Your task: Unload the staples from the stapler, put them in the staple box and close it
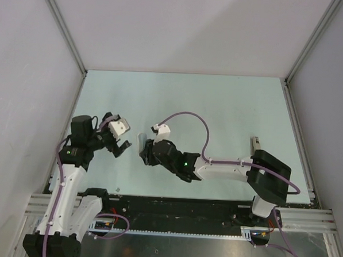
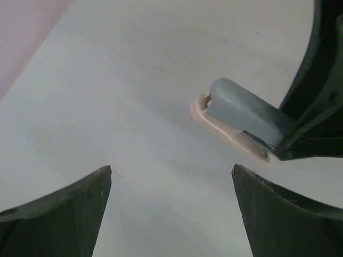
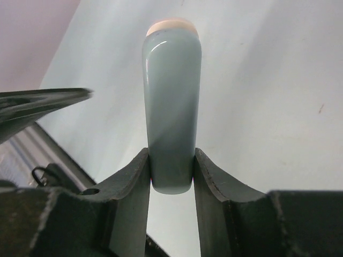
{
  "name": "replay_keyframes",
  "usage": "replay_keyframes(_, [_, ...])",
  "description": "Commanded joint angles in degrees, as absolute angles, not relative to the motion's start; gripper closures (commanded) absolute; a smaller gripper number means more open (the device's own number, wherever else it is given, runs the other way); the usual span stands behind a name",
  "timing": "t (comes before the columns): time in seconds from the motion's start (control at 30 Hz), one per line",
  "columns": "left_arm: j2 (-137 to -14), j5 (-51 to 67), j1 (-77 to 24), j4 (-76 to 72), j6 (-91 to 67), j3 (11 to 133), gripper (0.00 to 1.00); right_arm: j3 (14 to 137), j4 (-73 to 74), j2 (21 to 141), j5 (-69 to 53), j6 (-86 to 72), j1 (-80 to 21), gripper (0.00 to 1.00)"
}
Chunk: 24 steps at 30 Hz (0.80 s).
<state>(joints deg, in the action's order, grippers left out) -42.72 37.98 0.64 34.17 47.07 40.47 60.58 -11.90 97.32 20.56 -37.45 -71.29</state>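
The robot's right gripper should next go down and to the left in the top view and release the stapler (image 1: pixel 142 141), because bare tabletop lies below it on that side.
The stapler (image 3: pixel 171 107) is slim with a grey-blue top and a beige base. My right gripper (image 3: pixel 171 168) is shut on its near end, and it points away from the wrist. In the top view the right gripper (image 1: pixel 148 152) holds the stapler (image 1: pixel 142 141) near the table's middle left. In the left wrist view the stapler (image 2: pixel 241 120) sticks out from the right gripper at the right edge. My left gripper (image 2: pixel 171 179) is open and empty, just left of the stapler in the top view (image 1: pixel 120 147). No staples show.
A small grey-white item (image 1: pixel 254 145) lies on the table at the right, behind the right arm's base. White walls enclose the pale table (image 1: pixel 219 102) on three sides. A black rail (image 1: pixel 184 207) runs along the near edge.
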Motion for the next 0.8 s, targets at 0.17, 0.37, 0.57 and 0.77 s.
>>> replay_keyframes(0.17, [-45.22,33.05,1.00,34.48,19.72,53.11,0.00,76.89,-0.16,111.98,20.88,-35.87,-69.01,1.00])
replay_keyframes(0.37, [-43.69,27.75,1.34,37.40,14.58,55.70,0.00,90.37,9.78,122.69,20.26,-36.70,-69.07,1.00])
replay_keyframes(0.57, [-39.73,25.59,1.45,38.33,13.84,53.16,0.00,104.79,20.22,131.59,18.64,-38.84,-69.30,0.84])
replay_keyframes(0.77, [-38.61,25.38,1.49,38.59,13.54,51.66,0.00,106.31,21.87,131.26,17.33,-40.61,-69.36,0.43])
